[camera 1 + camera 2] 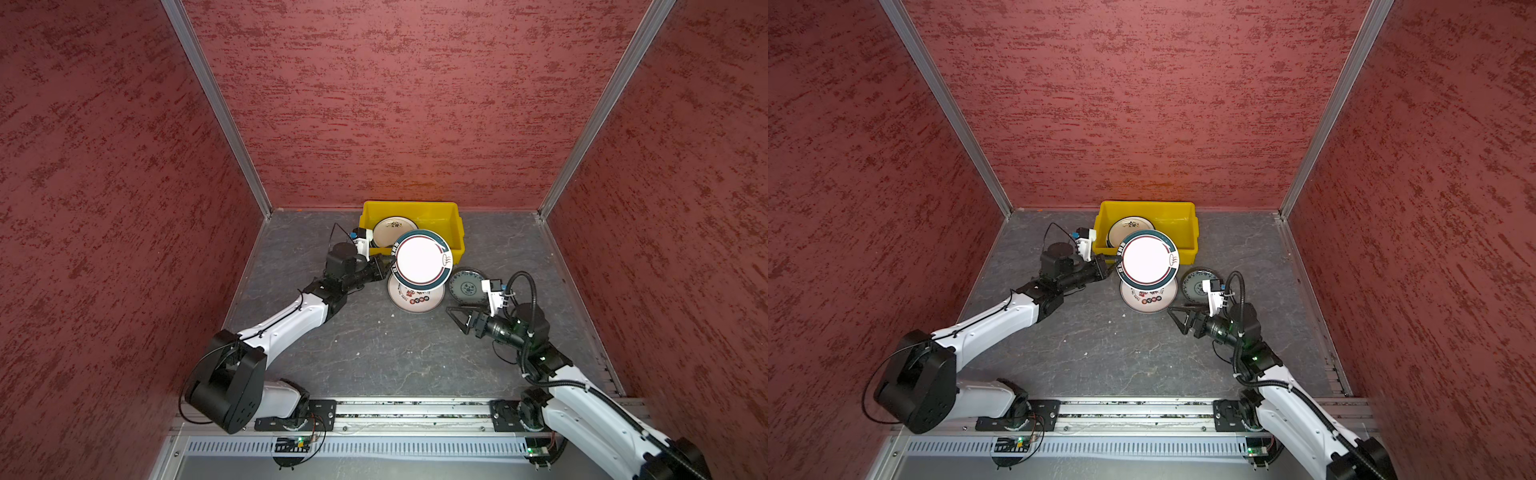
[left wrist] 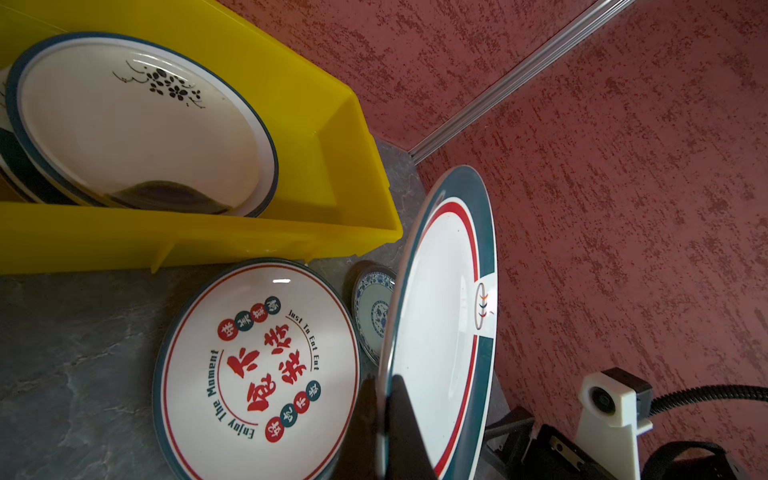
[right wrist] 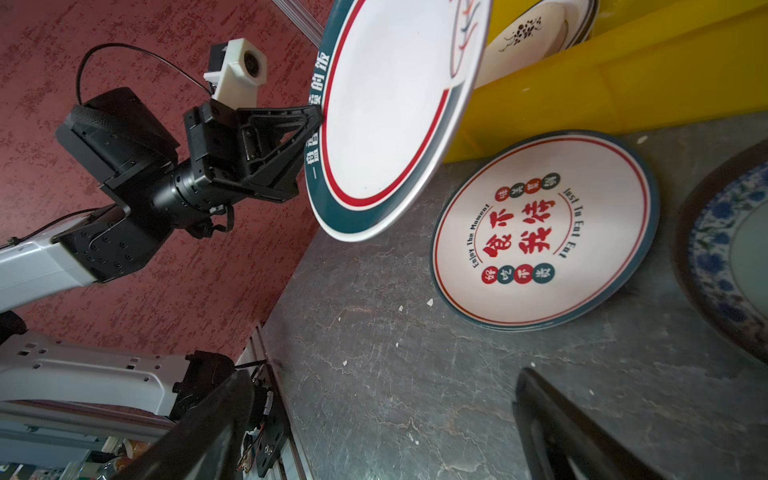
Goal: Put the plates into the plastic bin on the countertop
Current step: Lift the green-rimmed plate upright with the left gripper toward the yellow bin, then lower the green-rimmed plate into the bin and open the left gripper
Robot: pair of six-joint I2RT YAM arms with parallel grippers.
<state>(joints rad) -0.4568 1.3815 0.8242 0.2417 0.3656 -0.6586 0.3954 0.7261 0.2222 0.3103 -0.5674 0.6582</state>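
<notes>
The white plate's rim still hangs over the front side of the bin, so my left gripper should move outward and down to let go of the white plate onto the cream plate (image 1: 392, 230) (image 2: 148, 132).
My left gripper (image 1: 390, 266) (image 2: 386, 382) is shut on the rim of a white plate with a teal rim and red ring (image 1: 422, 258) (image 1: 1148, 259) (image 2: 440, 316). It holds the plate in the air over the front wall of the yellow plastic bin (image 1: 453, 232) (image 2: 249, 241). A cream plate with a flower motif (image 1: 392, 230) (image 2: 137, 133) tops a stack inside the bin. On the countertop (image 1: 374, 357), partly under the held plate, lies a plate with red Chinese characters (image 1: 415, 300) (image 3: 540, 232). Beside it is a small blue patterned plate (image 1: 467, 286) (image 2: 372, 307). My right gripper (image 1: 456, 320) (image 3: 374, 415) hangs open and empty over bare countertop near them.
Red textured walls close in the back and both sides, and the bin stands against the back wall. An aluminium rail (image 1: 415, 409) with both arm bases runs along the front edge. The right half of the bin's floor (image 1: 436, 224) is bare yellow.
</notes>
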